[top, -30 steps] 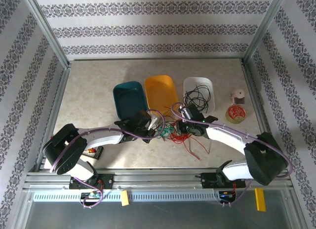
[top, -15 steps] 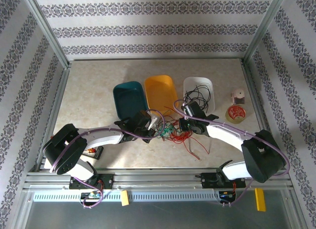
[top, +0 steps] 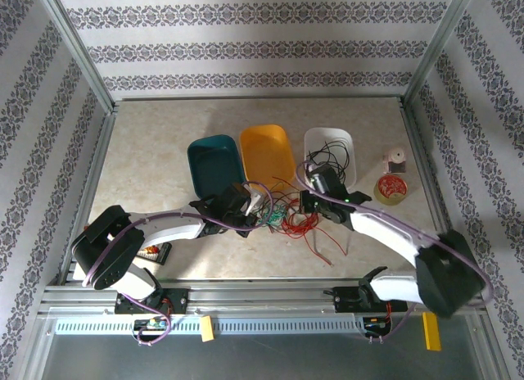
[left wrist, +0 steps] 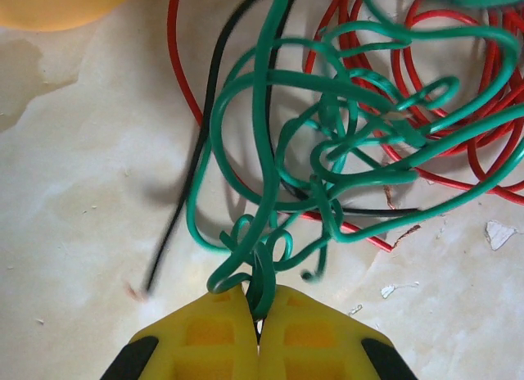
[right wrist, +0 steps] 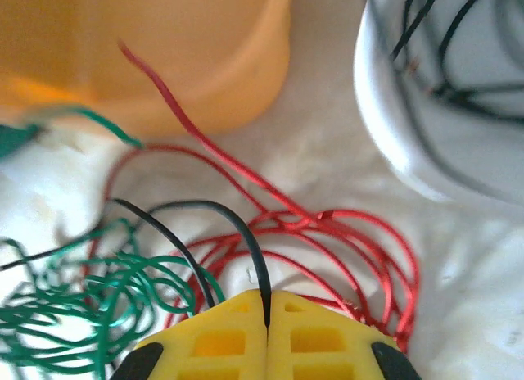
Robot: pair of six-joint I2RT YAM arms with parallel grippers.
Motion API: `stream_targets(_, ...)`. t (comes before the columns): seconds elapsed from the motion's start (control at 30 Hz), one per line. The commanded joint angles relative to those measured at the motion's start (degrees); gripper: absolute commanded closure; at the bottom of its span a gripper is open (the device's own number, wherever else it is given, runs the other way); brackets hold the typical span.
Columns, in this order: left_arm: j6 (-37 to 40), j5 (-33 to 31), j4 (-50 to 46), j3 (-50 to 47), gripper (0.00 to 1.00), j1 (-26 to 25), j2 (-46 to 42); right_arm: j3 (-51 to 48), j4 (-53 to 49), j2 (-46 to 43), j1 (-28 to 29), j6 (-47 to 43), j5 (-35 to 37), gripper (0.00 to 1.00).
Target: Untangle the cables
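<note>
The robot's right gripper will next lift the black cable (right wrist: pixel 237 224) away from the robot's base and over the white bin, then let go of it there.
The cables (top: pixel 288 219) lie tangled in red, green and black on the table between my two grippers. My left gripper (top: pixel 260 213) is shut on a bunched loop of the green cable (left wrist: pixel 327 142); its yellow tips (left wrist: pixel 260 302) pinch the strand just above the tabletop. Red cable (left wrist: pixel 426 93) and a black strand (left wrist: pixel 196 159) cross under the green knot. My right gripper (right wrist: pixel 268 302) is shut on a black cable (right wrist: pixel 237 224) that arches up and off to the left. Red loops (right wrist: pixel 344 232) lie beneath it, and green coils (right wrist: pixel 98 298) are at the left.
Three bins stand behind the tangle: teal (top: pixel 214 163), orange (top: pixel 266 155) and white (top: pixel 338 137), the white one holding black wires. A tape roll (top: pixel 391 187) and a small spool (top: pixel 395 160) sit at the right. A small object (top: pixel 154 251) lies by the left arm's base.
My right gripper has closed on the black cable and shifted slightly back toward the white bin. The left gripper has stayed shut on the green cable without moving.
</note>
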Motion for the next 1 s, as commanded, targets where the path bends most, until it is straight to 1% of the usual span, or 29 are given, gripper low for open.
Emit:
stream_targets(0.0, -1.0, -1.4, 0.5, -0.3, 1.0, 0.5, -0.4, 0.6, -1.9, -8.5, -1.7, -0.6, 6.9, 1.0)
stream_targets(0.1, -1.0, -1.5, 0.5, -0.4, 1.0, 0.5, -0.1, 1.0, -3.4, -14.7, -3.7, -0.9, 10.8, 1.0)
stream_targets(0.2, -1.0, -1.2, 0.5, -0.6, 1.0, 0.5, 0.2, 2.0, -4.6, -19.1, -6.2, -1.1, 12.7, 1.0)
stream_targets(0.3, -0.9, -1.2, 0.6, -0.5, 1.0, 0.5, 0.4, 3.7, -5.3, -21.7, -8.4, -2.2, 14.3, 1.0)
stream_targets(0.43, -0.8, -1.1, 0.5, -0.4, 1.0, 0.5, 0.6, 6.7, -3.6, -22.6, -11.9, -3.4, 14.8, 1.0)
stream_targets(0.53, -0.8, -1.3, 0.6, -0.5, 1.0, 0.5, 0.6, 9.8, -2.2, -19.9, -15.3, -3.1, 15.2, 1.0)
stream_targets(0.7, -0.8, -1.4, 0.5, -0.5, 1.0, 0.5, 0.2, 13.2, 1.3, -10.1, -19.1, -0.9, 18.3, 1.0)
stream_targets(0.87, -1.0, -1.5, 0.4, -0.5, 1.0, 0.5, -0.1, 14.3, 4.3, 0.1, -20.4, 6.2, 23.5, 1.0)
stream_targets(0.97, -1.0, -1.6, 0.2, -0.6, 1.0, 0.5, -0.5, 14.0, 5.8, 5.4, -20.3, 10.0, 21.4, 1.0)
